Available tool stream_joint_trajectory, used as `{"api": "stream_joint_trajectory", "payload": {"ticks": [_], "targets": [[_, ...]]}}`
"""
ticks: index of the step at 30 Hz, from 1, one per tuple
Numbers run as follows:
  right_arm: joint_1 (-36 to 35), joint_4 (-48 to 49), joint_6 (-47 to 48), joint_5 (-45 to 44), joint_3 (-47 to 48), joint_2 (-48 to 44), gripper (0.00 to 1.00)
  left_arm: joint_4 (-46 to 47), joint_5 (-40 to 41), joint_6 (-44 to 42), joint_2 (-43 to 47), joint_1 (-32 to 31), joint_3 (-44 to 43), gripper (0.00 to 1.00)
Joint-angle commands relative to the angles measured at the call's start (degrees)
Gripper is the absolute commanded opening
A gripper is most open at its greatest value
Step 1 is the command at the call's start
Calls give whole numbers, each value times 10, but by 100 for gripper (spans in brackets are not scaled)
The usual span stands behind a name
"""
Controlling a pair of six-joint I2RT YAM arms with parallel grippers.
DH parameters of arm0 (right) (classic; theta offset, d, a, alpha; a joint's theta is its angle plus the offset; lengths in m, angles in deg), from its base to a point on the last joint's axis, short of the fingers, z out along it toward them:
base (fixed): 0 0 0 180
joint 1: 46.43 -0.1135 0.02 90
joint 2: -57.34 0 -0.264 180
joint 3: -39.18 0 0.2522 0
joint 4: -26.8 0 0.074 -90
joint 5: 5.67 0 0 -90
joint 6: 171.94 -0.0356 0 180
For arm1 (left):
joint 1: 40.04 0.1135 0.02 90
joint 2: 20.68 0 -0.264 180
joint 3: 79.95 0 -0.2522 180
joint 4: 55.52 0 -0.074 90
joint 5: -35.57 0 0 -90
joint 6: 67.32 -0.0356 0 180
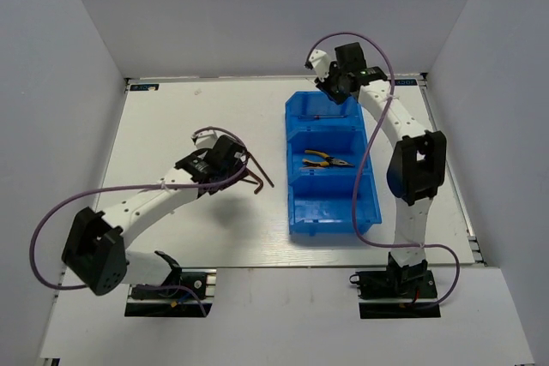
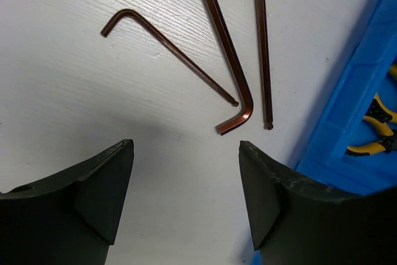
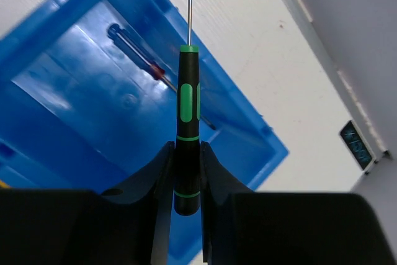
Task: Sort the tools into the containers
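Note:
The screwdriver's stem still sticks out past the blue container's rim, so the robot's right gripper next needs to move slightly back and down over the far section's bottom to release the black screwdriver (image 3: 188, 110).
Three dark L-shaped hex keys (image 2: 226, 54) lie on the white table (image 2: 74, 91) just left of the blue containers (image 1: 292, 169). My left gripper (image 2: 186, 144) hovers open right before them, nothing between its fingers. Yellow-handled pliers (image 1: 328, 160) rest in the middle compartment. My right gripper (image 3: 186, 147) is shut on a black screwdriver (image 3: 188, 110) with green bands, its shaft pointing away, held over the far compartment (image 3: 74, 110). A blue-handled screwdriver (image 3: 133, 51) lies on that compartment's floor.
White walls enclose the table on the left, back and right. The right arm's purple cable (image 1: 364, 169) hangs along the right side of the containers. The right arm (image 1: 416, 169) stands close to the right of the bins.

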State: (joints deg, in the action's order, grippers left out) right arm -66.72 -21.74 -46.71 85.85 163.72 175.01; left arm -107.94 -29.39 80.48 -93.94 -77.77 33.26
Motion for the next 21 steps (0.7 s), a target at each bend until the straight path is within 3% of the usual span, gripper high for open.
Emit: {"api": "stream_joint_trajectory", "payload": {"ticks": [1, 6, 10, 11, 12, 14, 15, 20, 21], "targets": [[12, -2, 85, 44, 10, -2, 0, -7, -10, 34, -37, 8, -33, 79], [39, -22, 155, 133, -33, -23, 0, 17, -33, 54, -72, 20, -38, 79], [49, -29, 195, 140, -54, -23, 0, 28, -55, 73, -108, 42, -38, 80], [49, -29, 200, 137, -54, -21, 4, 28, -62, 73, -116, 42, -38, 80], [51, -37, 208, 135, -49, -14, 15, 33, -62, 73, -123, 49, -44, 80], [55, -46, 195, 125, -37, -10, 70, 33, -70, 73, -145, 56, -57, 80], [61, -50, 189, 130, -34, -12, 90, 33, -70, 73, -152, 56, -64, 80], [81, -64, 134, 181, -34, -65, 90, 10, -65, 73, -201, 67, -109, 75], [85, -67, 112, 193, -38, -76, 87, 10, -65, 73, -211, 67, -117, 71]]}}
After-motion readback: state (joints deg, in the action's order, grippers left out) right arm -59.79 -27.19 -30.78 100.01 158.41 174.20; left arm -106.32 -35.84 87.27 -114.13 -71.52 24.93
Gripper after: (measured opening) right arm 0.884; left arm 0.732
